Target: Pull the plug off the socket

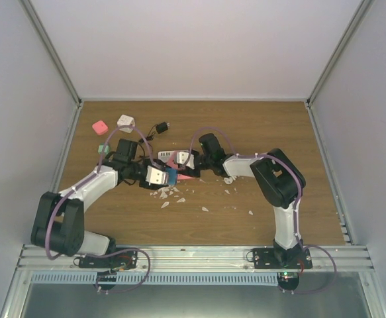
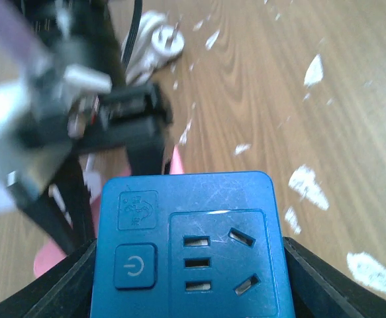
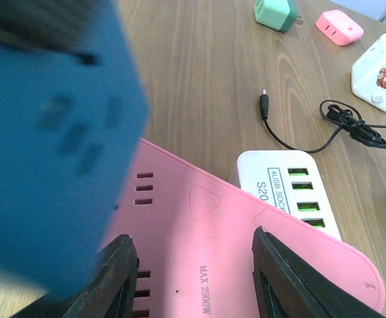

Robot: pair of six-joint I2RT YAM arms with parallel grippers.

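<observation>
The left gripper carries the blue power socket to the left in the top view next, then lowers and releases it there, since bare wood shows beside the green adapter.
The blue cube plug (image 2: 186, 245) fills the bottom of the left wrist view. My left gripper (image 2: 189, 278) is shut on it, one black finger against each side. In the top view the plug (image 1: 172, 176) sits at the left gripper (image 1: 169, 177), right against the pink socket strip (image 1: 187, 176). My right gripper (image 3: 193, 278) stands over the strip's top face (image 3: 206, 232), its fingers (image 3: 116, 281) apart with nothing pinched between them. The plug (image 3: 47, 146) looms blurred at the left, covering the strip's left part. Whether its pins still sit in the socket is hidden.
Beyond the strip lie a white USB charger (image 3: 292, 189), a black cable (image 3: 338, 122), a green adapter (image 3: 275, 14), a small pink adapter (image 3: 339, 26) and a white cube (image 3: 381, 73). White scraps (image 1: 173, 195) litter the wood in front of the grippers.
</observation>
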